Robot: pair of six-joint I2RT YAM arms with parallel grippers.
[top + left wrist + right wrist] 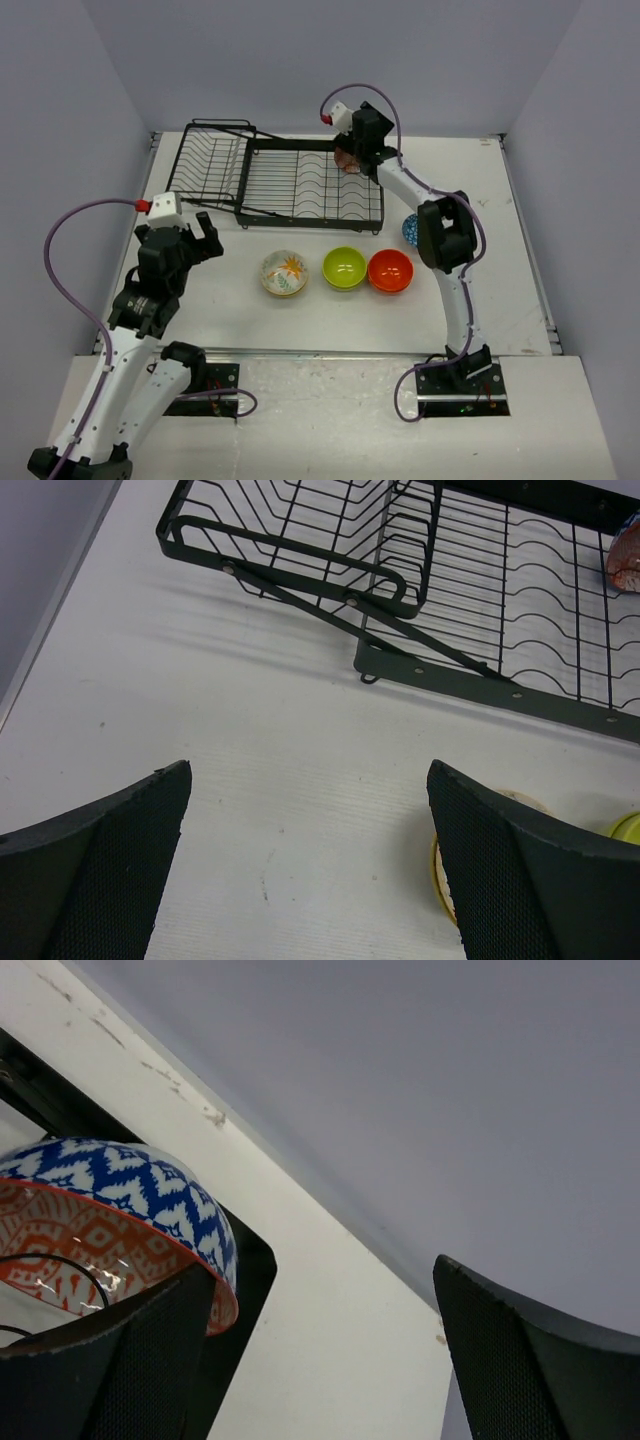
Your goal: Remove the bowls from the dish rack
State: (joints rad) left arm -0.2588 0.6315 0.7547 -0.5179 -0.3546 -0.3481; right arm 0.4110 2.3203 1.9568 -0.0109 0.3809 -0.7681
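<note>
The bowl's rim end (224, 1305) lies below my right gripper, outside the open gap, so the gripper goes down and to the left in the wrist view astride it next.
The black wire dish rack (290, 185) stands at the back of the table. One bowl (343, 162) stands on edge in its far right corner, pinkish from above. In the right wrist view this bowl (110, 1210) has a blue-and-white zigzag outside and an orange patterned inside. My right gripper (352, 150) is open right above it. The bowl's rim lies below the left finger (110, 1360), not yet inside the gap (320, 1340). My left gripper (200, 240) is open and empty over bare table (310, 860), in front of the rack (400, 590).
Four bowls stand on the table in front of the rack: floral cream (284, 273), lime green (344, 267), orange-red (390, 270), and a blue speckled one (410, 230) partly behind my right arm. Grey walls enclose the table on three sides.
</note>
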